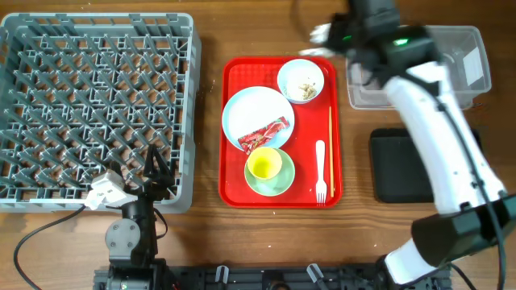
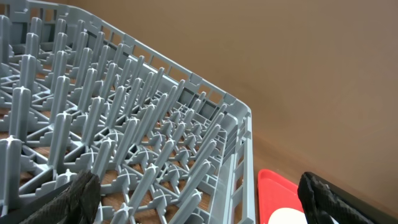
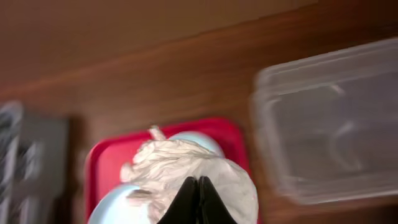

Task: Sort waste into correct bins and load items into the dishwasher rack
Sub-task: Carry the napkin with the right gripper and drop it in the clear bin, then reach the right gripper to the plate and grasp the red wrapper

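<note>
The tissue [image 1: 321,32] is still hanging short of the clear tub. My right gripper will carry the tissue to the right in the overhead view next, over the tub's opening.
My right gripper [image 1: 332,34] is shut on the crumpled white tissue [image 1: 321,32] and holds it in the air over the red tray's far right corner, left of the clear tub [image 1: 472,56]. In the right wrist view the shut jaws [image 3: 198,190] pinch the tissue [image 3: 186,165], with the tub [image 3: 329,124] to the right. On the red tray [image 1: 234,80] are the pale blue plate [image 1: 250,109] with the red wrapper [image 1: 264,134], the bowl [image 1: 301,80] with crumbs, the yellow cup [image 1: 264,163] on the green saucer [image 1: 278,184], the fork [image 1: 320,171] and the chopsticks [image 1: 330,145]. My left gripper [image 1: 157,165] is open and empty over the grey rack's near right corner [image 2: 202,208].
The grey rack [image 1: 97,105] fills the left side and shows in the left wrist view [image 2: 236,112]. The shallow black tray [image 1: 399,165] lies at the right, in front of the clear tub. My right arm reaches across above the black tray and the tub.
</note>
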You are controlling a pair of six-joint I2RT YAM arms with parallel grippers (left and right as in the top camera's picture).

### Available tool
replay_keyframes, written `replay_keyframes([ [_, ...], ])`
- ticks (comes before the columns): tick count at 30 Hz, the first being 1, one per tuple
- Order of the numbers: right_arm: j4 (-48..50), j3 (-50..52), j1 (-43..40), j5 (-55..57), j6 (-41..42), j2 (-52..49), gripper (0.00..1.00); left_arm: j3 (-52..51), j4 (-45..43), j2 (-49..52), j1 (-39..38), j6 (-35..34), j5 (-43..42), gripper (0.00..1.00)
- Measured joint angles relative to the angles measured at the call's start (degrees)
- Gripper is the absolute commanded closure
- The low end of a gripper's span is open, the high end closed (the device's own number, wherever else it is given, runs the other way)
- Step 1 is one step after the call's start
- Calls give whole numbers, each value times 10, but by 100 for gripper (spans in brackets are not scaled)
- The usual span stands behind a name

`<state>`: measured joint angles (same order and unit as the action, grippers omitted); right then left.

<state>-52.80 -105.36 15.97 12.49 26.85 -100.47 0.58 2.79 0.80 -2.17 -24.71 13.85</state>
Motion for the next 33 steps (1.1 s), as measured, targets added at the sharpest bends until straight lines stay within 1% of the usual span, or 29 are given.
replay_keyframes([
  [4,-3,0,-132,6,1,-5,96,0,0,0,0,0,0,0],
  [5,-3,0,-155,6,-1,-9,96,0,0,0,0,0,0,0],
  [10,8,0,-207,-10,-14,-53,96,0,0,0,0,0,0,0],
  [11,8,0,-211,-15,-16,-62,92,0,0,0,0,0,0,0],
  [12,10,0,-213,-20,-16,-69,61,0,0,0,0,0,0,0],
  [13,14,0,-213,-22,-18,-73,20,0,0,0,0,0,0,0],
  [14,18,0,-213,-27,-18,-75,0,0,0,0,0,0,0,0],
  [16,21,0,-213,-35,-25,-75,0,0,0,0,0,0,0,0],
  [18,23,0,-213,-67,-54,-75,0,0,0,0,0,0,0,0],
  [20,12,0,-213,-141,-96,-75,0,0,0,0,0,0,0,0],
  [22,-5,0,-210,-219,-118,-75,0,0,0,0,0,0,0,0],
  [25,-43,0,-181,-343,-123,-75,0,0,0,0,0,0,0,0],
  [27,-63,0,-136,-372,-115,-75,0,0,0,0,0,0,0,0],
  [29,-75,0,-77,-359,-90,-75,3,0,0,0,0,0,0,0],
  [30,-80,0,-53,-345,-74,-75,8,0,0,0,0,0,0,0],
  [31,-92,0,1,-301,-37,-75,12,0,0,0,0,0,0,0],
  [33,-106,4,55,-234,43,-75,12,0,0,0,0,0,0,0],
])
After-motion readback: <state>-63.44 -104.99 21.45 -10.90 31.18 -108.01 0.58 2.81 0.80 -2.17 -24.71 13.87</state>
